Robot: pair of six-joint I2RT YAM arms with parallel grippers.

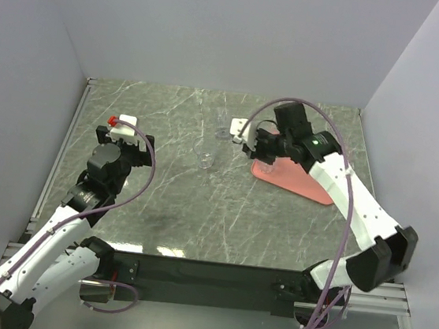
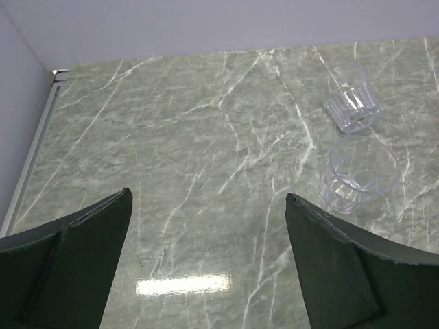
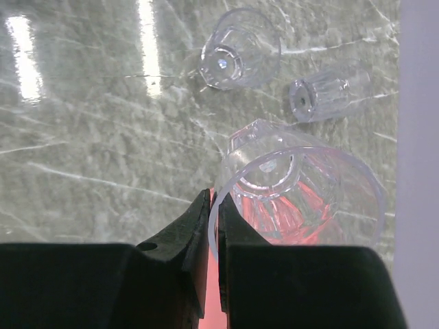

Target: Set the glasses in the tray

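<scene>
My right gripper swings to the right in the top view next, turning and lowering the glass there, since bare pink shows along the tray's near side.
My right gripper [image 3: 212, 199] is shut on the rim of a clear glass [image 3: 302, 199], one finger inside the wall and one outside. The glass hangs tilted over the left end of the salmon-pink tray [image 1: 301, 183], whose pink shows through it. Beyond it on the marble are two more glasses: one upright [image 3: 240, 49] and one lying on its side [image 3: 328, 94]. In the top view the right gripper [image 1: 251, 148] is at the tray's left edge and the upright glass [image 1: 205, 160] stands left of it. My left gripper [image 2: 207, 195] is open and holds nothing, with the upright glass [image 2: 360, 177] and the lying glass [image 2: 352, 106] off to its right.
The grey-green marble table [image 1: 160, 197] is closed in by pale walls at the back and both sides. A metal rail [image 1: 57, 162] runs along its left edge. The right arm [image 1: 358, 204] reaches over the tray's far side.
</scene>
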